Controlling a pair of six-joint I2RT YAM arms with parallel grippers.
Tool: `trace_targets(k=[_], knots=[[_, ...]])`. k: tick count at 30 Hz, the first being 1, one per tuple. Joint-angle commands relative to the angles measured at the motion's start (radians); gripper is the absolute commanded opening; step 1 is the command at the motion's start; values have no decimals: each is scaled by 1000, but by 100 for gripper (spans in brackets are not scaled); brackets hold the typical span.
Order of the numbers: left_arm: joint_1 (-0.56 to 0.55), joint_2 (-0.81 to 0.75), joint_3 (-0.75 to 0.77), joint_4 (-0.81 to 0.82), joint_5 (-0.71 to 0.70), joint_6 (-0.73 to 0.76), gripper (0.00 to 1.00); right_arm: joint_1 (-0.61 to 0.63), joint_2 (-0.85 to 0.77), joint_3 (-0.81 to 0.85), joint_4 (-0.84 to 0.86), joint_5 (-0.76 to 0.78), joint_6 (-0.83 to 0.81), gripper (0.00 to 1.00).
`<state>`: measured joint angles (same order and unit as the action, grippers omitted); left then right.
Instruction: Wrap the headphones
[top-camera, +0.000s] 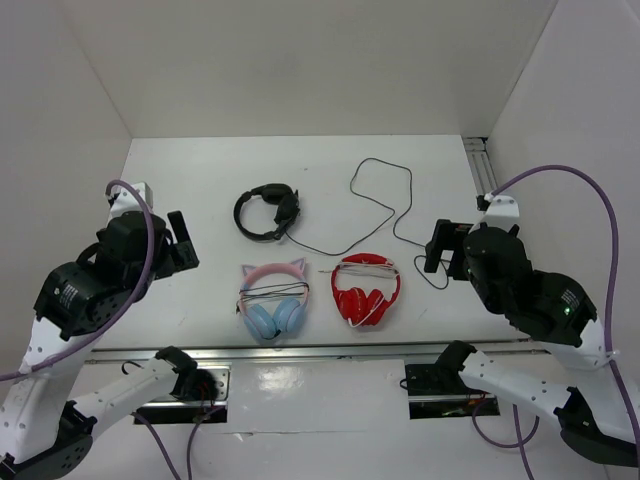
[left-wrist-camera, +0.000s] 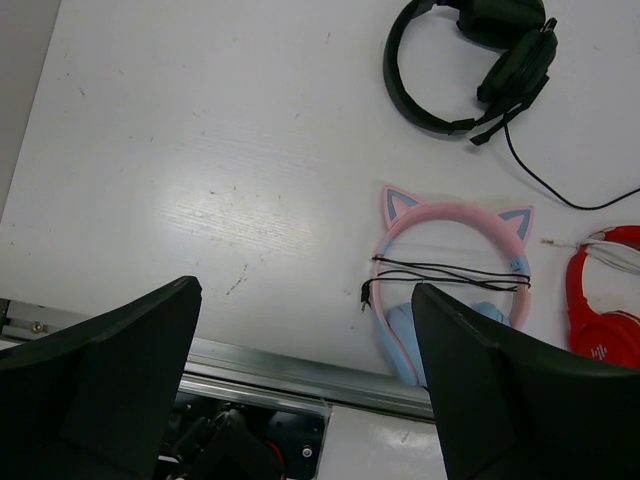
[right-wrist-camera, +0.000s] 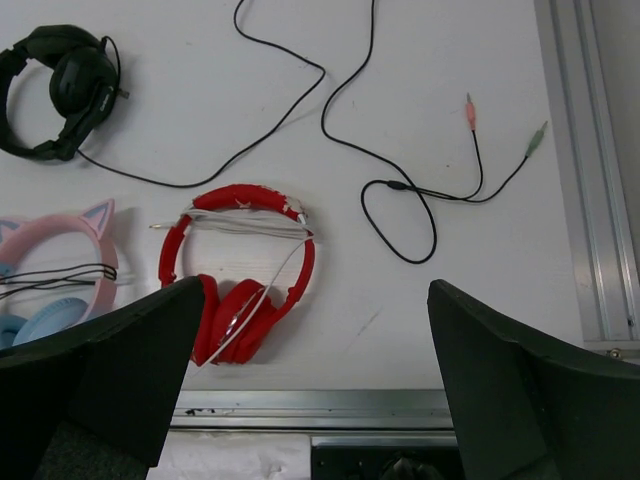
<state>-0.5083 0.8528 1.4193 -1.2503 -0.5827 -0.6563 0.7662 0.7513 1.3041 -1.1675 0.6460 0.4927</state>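
Note:
I will next lower my left gripper outward and to the right in the top view, onto the headband's curve (top-camera: 238, 213), because the cable (top-camera: 385, 205) trails from the opposite earcup end of the headphones.
The black headphones (top-camera: 268, 213) lie flat at the middle of the table, earcups folded together at their right end. Their thin black cable (top-camera: 385, 205) trails unwound to the right in loose loops and ends near my right gripper. In the left wrist view the headphones (left-wrist-camera: 470, 60) sit at the top right; in the right wrist view they (right-wrist-camera: 60, 85) sit at the top left, with the cable (right-wrist-camera: 300, 95) and its pink and green plugs (right-wrist-camera: 470, 110) spread out. My left gripper (top-camera: 184, 245) (left-wrist-camera: 305, 292) and right gripper (top-camera: 437, 250) (right-wrist-camera: 315, 290) are open, empty and raised.
A pink-and-blue cat-ear pair (top-camera: 272, 295) (left-wrist-camera: 452, 213) and a red pair (top-camera: 365, 290) (right-wrist-camera: 240, 195) lie near the front, each with its cord wound on. A metal rail (top-camera: 320, 350) runs along the front and another (top-camera: 482, 168) along the right side.

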Motion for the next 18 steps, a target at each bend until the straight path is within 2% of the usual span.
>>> trace_targets(k=[1,10,18], knots=[[4,-8,-8,45,-20,0,100,4,-10,-3,69,43,-3,100],[4,5,-128,189,43,-51,100,4,-61,-80,175,-66,-54,100],[4,228,-194,322,115,-190,100,4,-52,-141,272,-221,-95,100]])
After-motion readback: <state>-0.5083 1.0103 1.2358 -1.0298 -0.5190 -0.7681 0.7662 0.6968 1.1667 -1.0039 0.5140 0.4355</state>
